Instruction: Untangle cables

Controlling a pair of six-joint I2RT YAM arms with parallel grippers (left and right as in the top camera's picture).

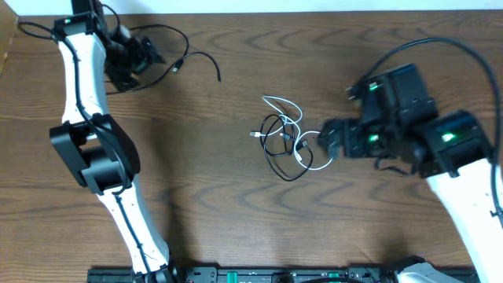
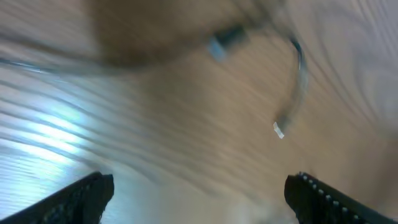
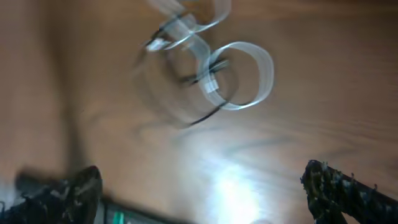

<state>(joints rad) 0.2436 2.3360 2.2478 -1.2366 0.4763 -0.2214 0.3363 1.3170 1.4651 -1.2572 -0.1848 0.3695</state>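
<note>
I need to move my left gripper back and across next, then down to that black cable, because it is still looped with the white cable.
One black cable lies loose at the far left of the table, apart from the others; the blurred left wrist view shows its curved end and plug. My left gripper is beside it, and its jaws are open with nothing between them. At the table's middle a white cable and a black cable lie looped together in a small tangle. My right gripper is at the tangle's right edge. It is open and empty, and the white loops lie ahead of the fingers.
The thick black cables of the left arm trail at the far left corner. The right arm's own cable arcs over the back right. A black rail runs along the front edge.
</note>
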